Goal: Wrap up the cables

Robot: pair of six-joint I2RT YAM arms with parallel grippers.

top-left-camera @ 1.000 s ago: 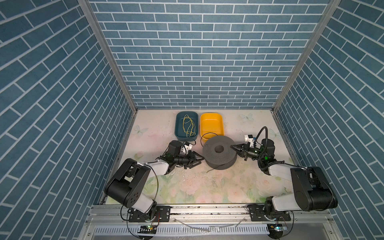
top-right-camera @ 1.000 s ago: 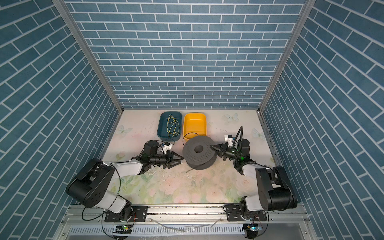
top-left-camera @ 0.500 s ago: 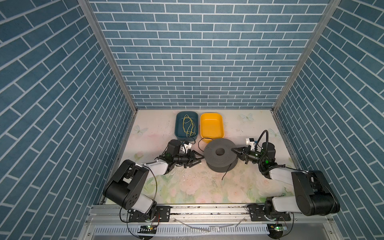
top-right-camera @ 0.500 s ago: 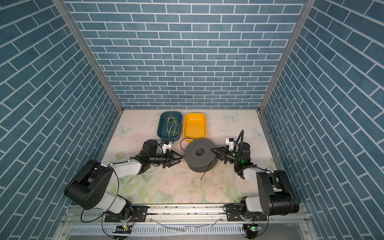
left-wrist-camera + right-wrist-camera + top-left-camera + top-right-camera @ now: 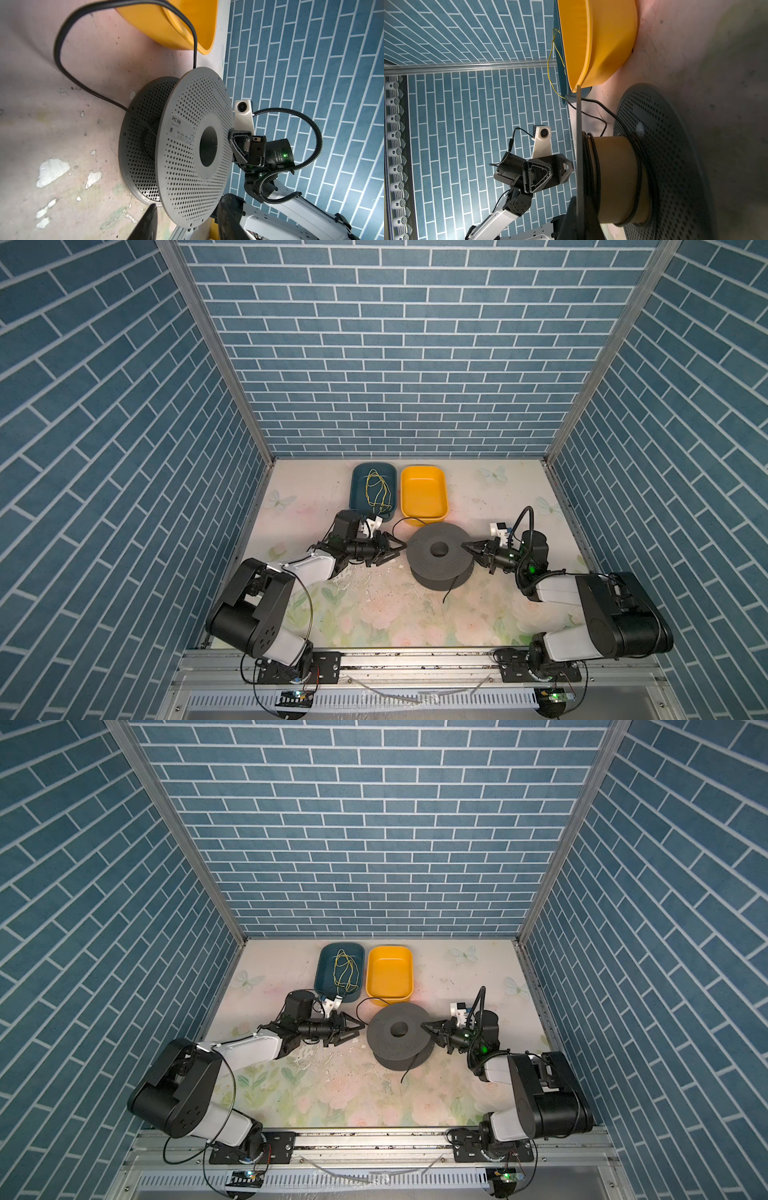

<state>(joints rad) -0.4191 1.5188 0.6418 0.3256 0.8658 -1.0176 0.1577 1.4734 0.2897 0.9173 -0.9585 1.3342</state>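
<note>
The spool's upper rim [image 5: 467,542] [image 5: 579,186] sits between my right gripper's fingers above the tabletop. My right gripper eases slightly down next and opens to release that rim.
A dark grey perforated spool [image 5: 428,570] [image 5: 390,1052] stands flat mid-table. The black cable [image 5: 590,166] is wound in a few turns round its tan hub [image 5: 614,178]. One slack loop of cable [image 5: 400,522] [image 5: 59,43] arcs out toward the trays, and a loose tail [image 5: 451,591] [image 5: 409,1071] hangs off the near side. My right gripper [image 5: 466,546] [image 5: 579,216] is shut on the rim of the spool's upper flange [image 5: 579,145]. My left gripper [image 5: 397,549] [image 5: 187,223] stands open just left of the spool, holding nothing.
A yellow tray [image 5: 424,510] and a dark teal tray [image 5: 356,506] with a thin yellow-green wire [image 5: 376,491] sit just behind the spool. Brick-pattern walls close in the sides and back. The mat has worn patches [image 5: 52,171].
The spool has turned under the right gripper's hold, swinging the cable's loose tail from the front left to the front right. The left gripper eased back slightly.
</note>
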